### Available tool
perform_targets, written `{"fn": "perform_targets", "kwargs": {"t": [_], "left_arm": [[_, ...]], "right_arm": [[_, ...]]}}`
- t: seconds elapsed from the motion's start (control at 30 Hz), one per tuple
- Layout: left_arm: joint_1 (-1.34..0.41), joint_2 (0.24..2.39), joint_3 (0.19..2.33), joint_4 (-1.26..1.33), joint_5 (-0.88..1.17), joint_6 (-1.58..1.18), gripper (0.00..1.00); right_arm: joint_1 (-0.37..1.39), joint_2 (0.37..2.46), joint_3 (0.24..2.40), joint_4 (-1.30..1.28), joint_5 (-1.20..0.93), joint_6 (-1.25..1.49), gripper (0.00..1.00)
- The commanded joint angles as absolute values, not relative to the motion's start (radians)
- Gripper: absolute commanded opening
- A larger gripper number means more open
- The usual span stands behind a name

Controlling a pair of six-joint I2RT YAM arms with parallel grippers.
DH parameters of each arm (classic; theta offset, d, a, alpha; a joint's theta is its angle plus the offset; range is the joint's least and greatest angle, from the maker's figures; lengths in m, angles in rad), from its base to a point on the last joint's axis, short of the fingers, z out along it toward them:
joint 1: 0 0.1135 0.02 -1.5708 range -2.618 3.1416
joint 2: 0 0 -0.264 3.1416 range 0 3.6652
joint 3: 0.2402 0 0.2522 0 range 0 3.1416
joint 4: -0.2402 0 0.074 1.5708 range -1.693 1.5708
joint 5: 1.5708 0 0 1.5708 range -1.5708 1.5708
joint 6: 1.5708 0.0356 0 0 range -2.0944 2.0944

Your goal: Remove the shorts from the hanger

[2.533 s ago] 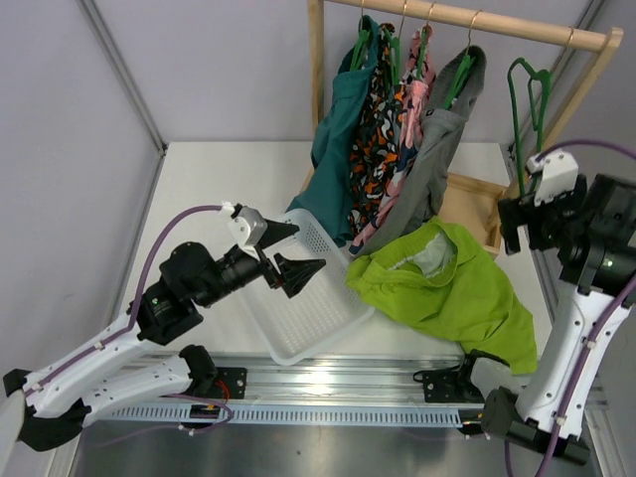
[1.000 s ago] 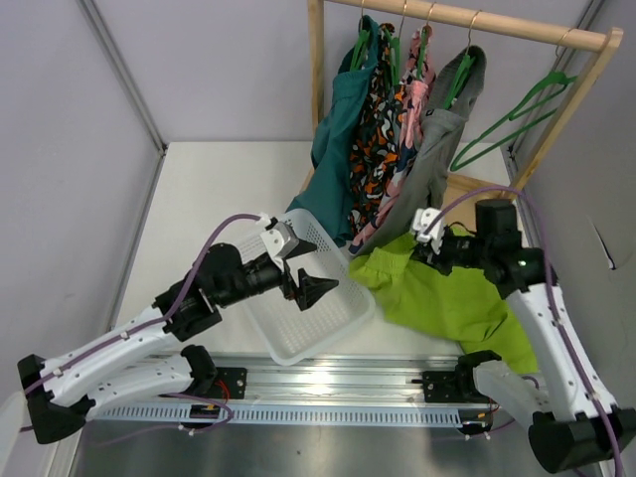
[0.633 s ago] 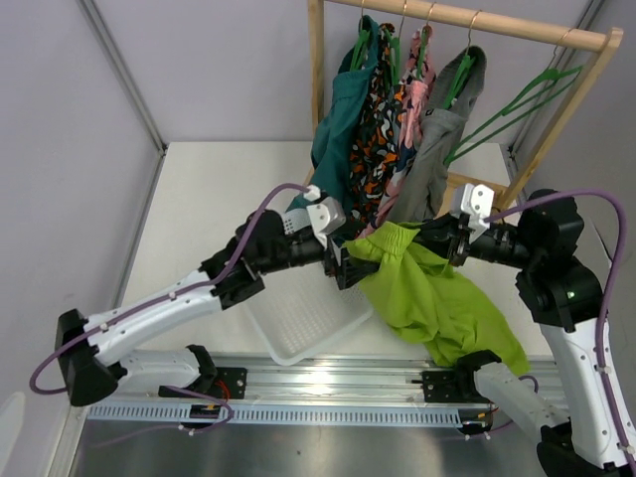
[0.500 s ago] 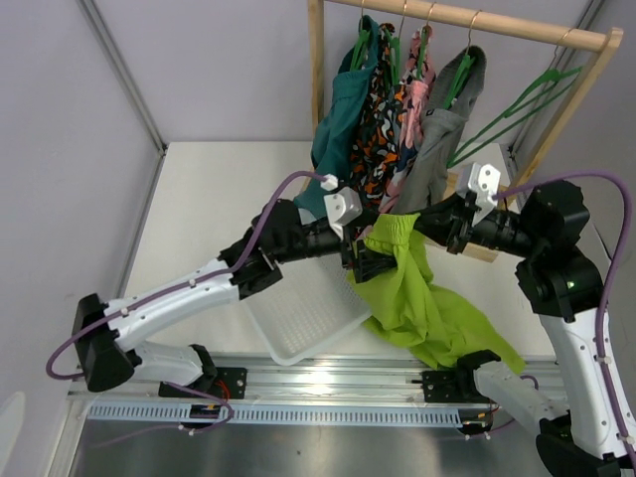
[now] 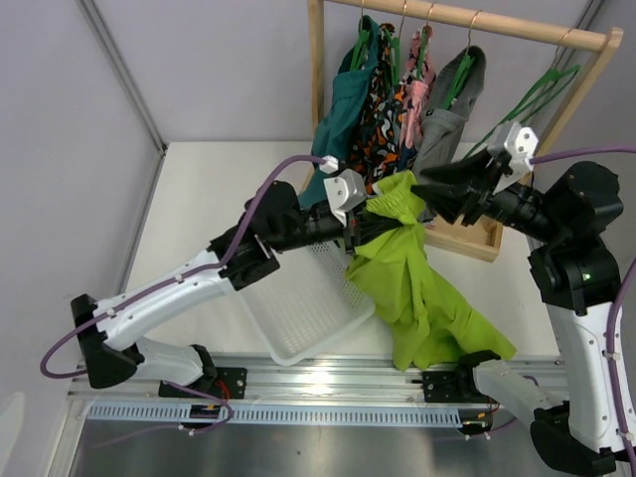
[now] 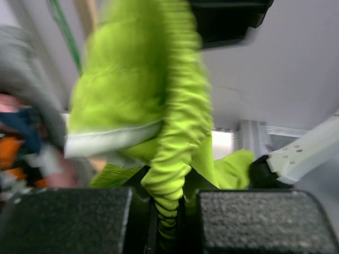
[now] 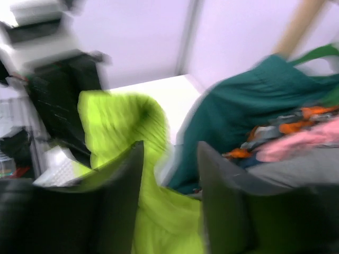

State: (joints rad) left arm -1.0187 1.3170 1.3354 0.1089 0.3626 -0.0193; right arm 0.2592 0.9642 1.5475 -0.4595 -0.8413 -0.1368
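Note:
The freed shorts in my left gripper swing over the empty mesh basket (image 5: 306, 300), below and to its left in the top view, next. Then they go down and are released.
The lime green shorts (image 5: 412, 288) are held up at the bunched waistband, their lower part still resting on the table. My left gripper (image 5: 368, 226) is shut on that waistband; in the left wrist view the gathered elastic (image 6: 168, 203) is pinched between the two pads. My right gripper (image 5: 433, 193) stands open just right of the shorts' top, nothing between its fingers (image 7: 121, 196); the shorts (image 7: 119, 127) lie beyond them. An empty green hanger (image 5: 537, 89) hangs tilted at the right end of the wooden rail (image 5: 477, 20).
Teal (image 5: 338, 129), patterned (image 5: 383, 119) and grey (image 5: 442, 134) garments hang on the rail behind both grippers. A white mesh basket (image 5: 303, 308) sits under the left arm. A wooden tray (image 5: 477, 237) lies at the rack's foot.
The left gripper has shut on the shorts' waistband and raised it. The right gripper has let go, opened, and moved up. The shorts now hang lengthwise.

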Motion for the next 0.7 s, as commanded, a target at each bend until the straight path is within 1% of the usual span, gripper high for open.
{"fn": "perform_targets", "kwargs": {"t": [0.0, 0.03, 0.07, 0.1, 0.17, 0.3, 0.47, 0.5, 0.67], "left_arm": [[-1.022, 1.198, 1.481, -0.026, 0.212, 0.135, 0.00], [-1.022, 1.187, 1.500, -0.055, 0.154, 0.152, 0.00], [-1.020, 1.181, 1.543, -0.083, 0.123, 0.167, 0.00], [-1.022, 1.169, 1.584, -0.131, 0.097, 0.193, 0.00], [-1.022, 1.163, 1.661, -0.178, 0.037, 0.236, 0.00], [-1.020, 1.152, 1.762, -0.282, -0.063, 0.304, 0.00], [-1.019, 1.144, 1.885, -0.343, -0.202, 0.362, 0.00], [-1.020, 1.149, 1.943, -0.359, -0.251, 0.364, 0.00], [-1.014, 1.157, 1.999, -0.436, -0.321, 0.356, 0.00]], "right_arm": [[0.221, 0.930, 1.608, -0.363, -0.692, -0.118, 0.57], [0.203, 0.917, 1.609, -0.370, -0.660, -0.126, 0.70], [0.193, 0.911, 1.609, -0.379, -0.631, -0.136, 0.79], [0.184, 0.904, 1.608, -0.399, -0.568, -0.162, 0.92], [0.161, 0.887, 1.594, -0.417, -0.517, -0.192, 0.98], [0.132, 0.858, 1.548, -0.486, -0.433, -0.238, 0.99], [0.088, 0.831, 1.496, -0.534, -0.410, -0.247, 0.99], [0.081, 0.827, 1.488, -0.547, -0.407, -0.248, 0.99], [0.046, 0.818, 1.450, -0.580, -0.400, -0.249, 1.00]]}}
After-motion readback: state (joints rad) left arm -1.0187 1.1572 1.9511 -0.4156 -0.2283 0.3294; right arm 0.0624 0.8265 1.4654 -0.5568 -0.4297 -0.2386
